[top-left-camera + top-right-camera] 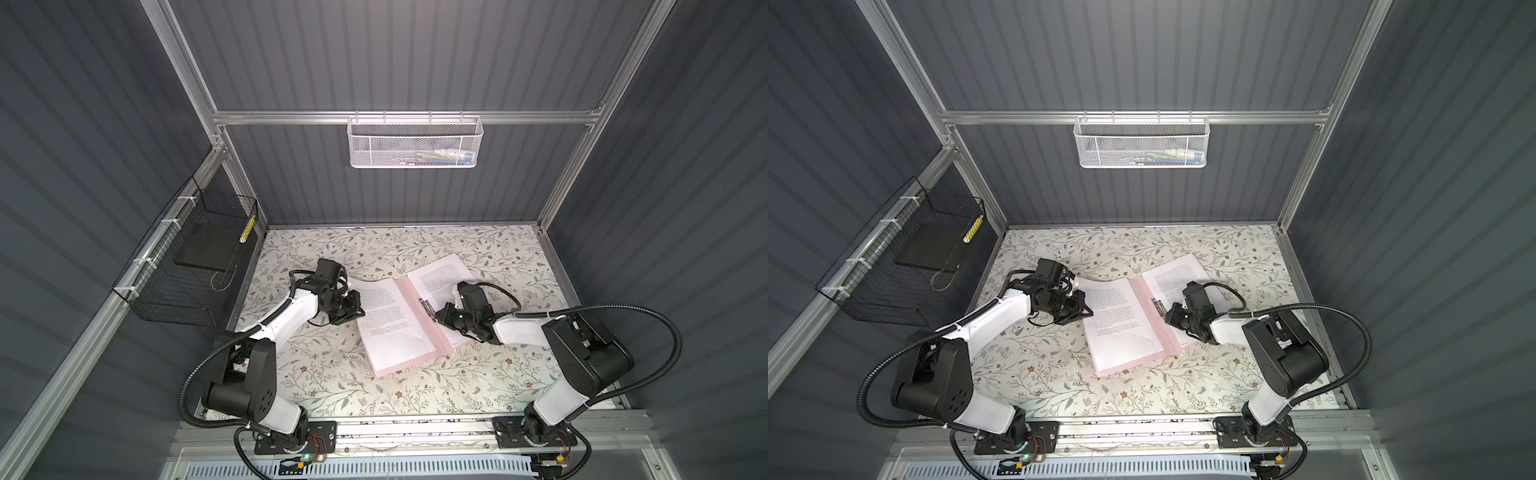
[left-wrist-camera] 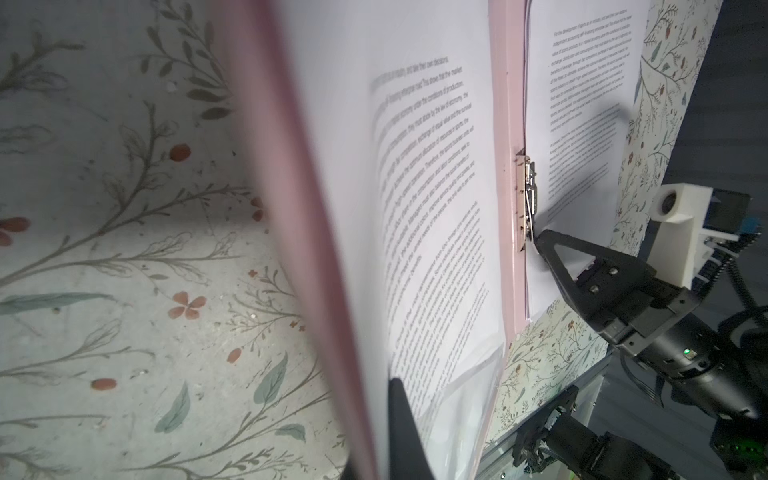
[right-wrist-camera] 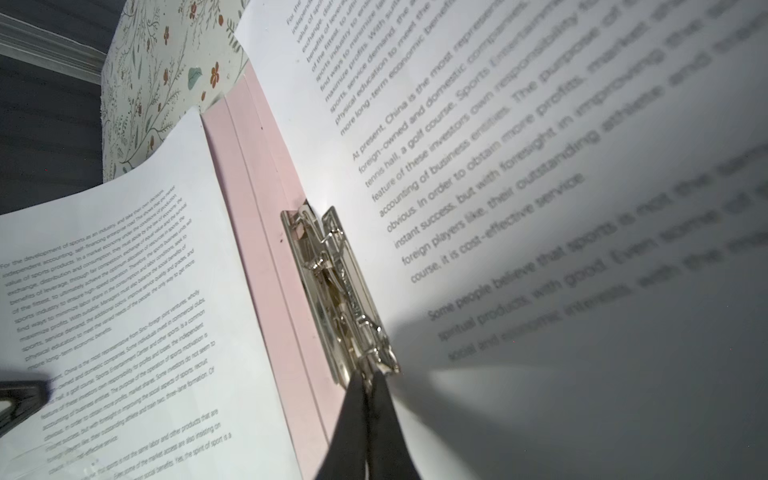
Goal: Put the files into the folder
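I need to draw my right gripper sideways from the folder's spine over the adjoining sheet next and release the metal clip's near end, which sits between its fingers.
The pale pink folder (image 1: 415, 366) lies open on the floral table, its left half raised a little. Printed files rest on both halves: one sheet on the left (image 1: 386, 316), another on the right (image 1: 440, 274). My left gripper (image 1: 359, 309) is shut on the outer edge of the folder's left cover together with the paper on it. In the left wrist view one black finger (image 2: 399, 415) lies on the paper, while the pink cover (image 2: 291, 208) hides the other. My right gripper (image 3: 368, 374) is shut on the near end of the metal clip (image 3: 336, 282) at the spine.
A black wire basket (image 1: 187, 266) holding a dark slab (image 1: 205, 245) hangs on the left wall. A white mesh basket (image 1: 413, 143) hangs on the back rail. Aluminium frame posts border the floral table (image 1: 332, 374).
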You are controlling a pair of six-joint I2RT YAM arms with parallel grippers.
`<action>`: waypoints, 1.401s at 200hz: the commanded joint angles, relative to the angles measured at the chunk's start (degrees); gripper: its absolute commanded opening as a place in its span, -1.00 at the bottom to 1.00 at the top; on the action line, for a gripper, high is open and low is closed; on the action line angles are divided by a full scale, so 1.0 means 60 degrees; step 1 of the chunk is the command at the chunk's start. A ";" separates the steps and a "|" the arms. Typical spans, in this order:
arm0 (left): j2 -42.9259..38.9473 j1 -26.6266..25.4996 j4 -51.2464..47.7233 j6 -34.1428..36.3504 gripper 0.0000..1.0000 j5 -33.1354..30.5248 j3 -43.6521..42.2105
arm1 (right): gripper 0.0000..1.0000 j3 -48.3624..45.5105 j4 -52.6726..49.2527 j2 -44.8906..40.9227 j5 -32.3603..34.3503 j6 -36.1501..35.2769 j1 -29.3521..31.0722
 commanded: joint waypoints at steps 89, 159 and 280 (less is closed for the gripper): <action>0.0265 0.0123 -0.0605 0.0273 -1.00 -0.0262 0.0101 | -1.00 -0.0555 -0.2101 0.1631 0.2359 -0.0589 -0.0309; 0.0321 0.0123 -0.0604 0.0441 -1.00 -0.0247 0.0035 | -1.00 -0.0608 -0.2167 0.2080 0.2558 -0.0369 -0.0604; 0.0416 0.0123 -0.0525 0.0705 -1.00 -0.0172 0.0075 | -0.79 0.0003 -0.2917 -0.1585 -0.0274 -0.0472 -0.0579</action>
